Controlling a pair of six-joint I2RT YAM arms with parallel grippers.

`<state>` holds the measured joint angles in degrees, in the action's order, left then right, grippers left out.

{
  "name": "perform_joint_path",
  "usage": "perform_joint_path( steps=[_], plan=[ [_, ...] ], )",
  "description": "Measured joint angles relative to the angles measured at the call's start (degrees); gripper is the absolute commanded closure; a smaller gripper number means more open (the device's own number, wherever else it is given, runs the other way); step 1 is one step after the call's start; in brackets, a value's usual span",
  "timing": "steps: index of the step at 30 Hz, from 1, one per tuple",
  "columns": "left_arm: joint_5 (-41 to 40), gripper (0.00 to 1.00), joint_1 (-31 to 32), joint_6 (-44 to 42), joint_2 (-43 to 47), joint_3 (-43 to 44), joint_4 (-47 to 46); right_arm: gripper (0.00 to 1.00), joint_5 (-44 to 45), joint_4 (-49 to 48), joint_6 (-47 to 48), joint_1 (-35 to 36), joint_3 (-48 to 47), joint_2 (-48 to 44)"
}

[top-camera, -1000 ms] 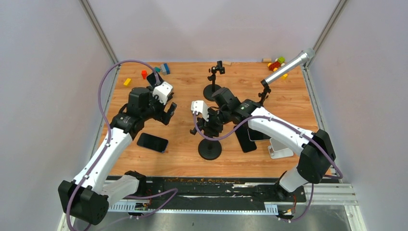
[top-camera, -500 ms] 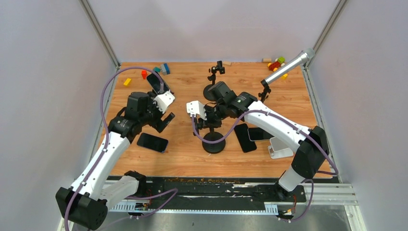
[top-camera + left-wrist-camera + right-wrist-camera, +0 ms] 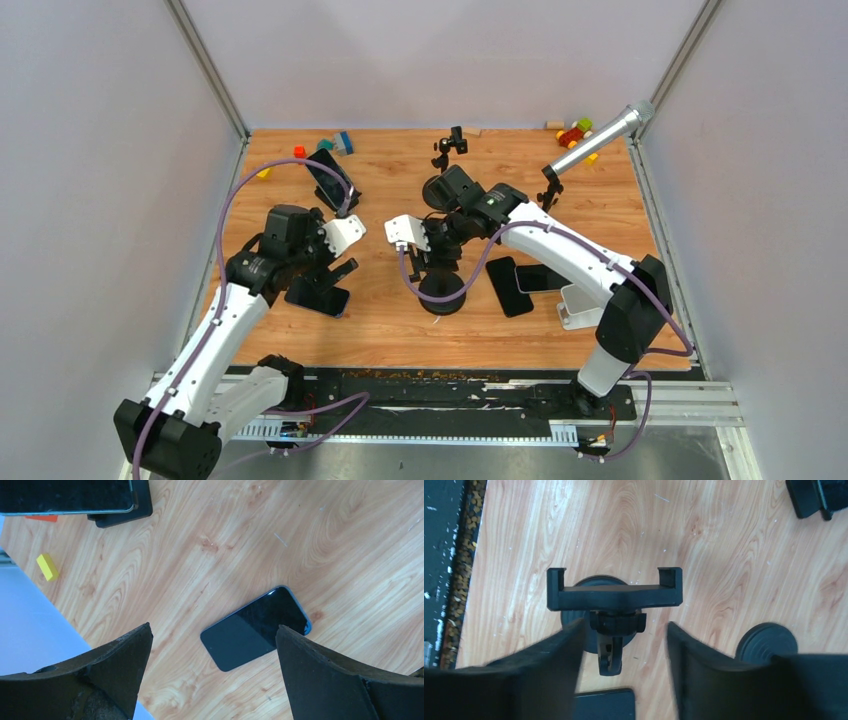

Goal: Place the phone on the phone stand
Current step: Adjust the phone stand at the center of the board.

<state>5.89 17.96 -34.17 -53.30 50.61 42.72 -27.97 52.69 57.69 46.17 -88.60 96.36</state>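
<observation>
My left gripper moves down and back next, turning to straddle the phone's long edges. The phone (image 3: pixel 317 298) (image 3: pixel 250 632) lies below and back, slanted across the gap between its fingers.
A dark phone (image 3: pixel 255 628) lies flat on the wooden table (image 3: pixel 380 320), seen in the top view as phone (image 3: pixel 318 297). My left gripper (image 3: pixel 212 630) hangs open above it, the phone showing between the two fingers, apart from both. In the top view the left gripper (image 3: pixel 336 274) is just over the phone's far end. The black phone stand (image 3: pixel 615 592) with a round base (image 3: pixel 441 296) stands at mid-table. My right gripper (image 3: pixel 625 627) is open, its fingers on either side of the stand's neck below the empty clamp.
Another phone rests on a small stand (image 3: pixel 330 178) at the back left. Two more phones (image 3: pixel 510 286) lie right of the black stand, beside a white stand (image 3: pixel 580 312). A second black stand (image 3: pixel 441 186), a microphone (image 3: pixel 600 140) and toy blocks (image 3: pixel 575 132) sit at the back.
My left gripper has pulled back from the far left and come down over the flat phone. The right gripper and the black stand have shifted slightly away.
</observation>
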Motion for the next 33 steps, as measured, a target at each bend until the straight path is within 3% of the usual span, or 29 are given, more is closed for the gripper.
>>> perform_joint_path(
  steps=[3,6,15,20,27,33],
  plan=[
    [-0.02,0.0,0.0,-3.85,-0.59,-0.35,0.44,0.09,0.17,0.2,-0.35,-0.15,0.02,-0.02],
    [0.04,0.0,0.0,-9.03,-1.68,-1.7,1.16,0.0,0.17,0.17,-0.92,-0.24,0.28,-0.35],
    [1.44,0.0,-0.04,-31.17,-5.62,-7.63,4.31,0.0,-1.97,-0.35,-4.42,-0.68,5.03,-9.31],
    [1.73,0.0,-1.25,-41.81,-13.07,-8.5,5.38,0.01,-2.67,-1.77,-6.62,-1.05,9.4,-14.64],
    [3.15,0.0,-6.62,-51.23,-25.68,-5.81,6.84,0.01,-2.95,-3.67,-8.41,-2.12,15.34,-18.93],
    [3.96,0.0,-8.37,-56.3,-28.0,-5.64,6.32,0.02,-3.26,-4.31,-8.98,-2.89,16.59,-19.8]
  ],
)
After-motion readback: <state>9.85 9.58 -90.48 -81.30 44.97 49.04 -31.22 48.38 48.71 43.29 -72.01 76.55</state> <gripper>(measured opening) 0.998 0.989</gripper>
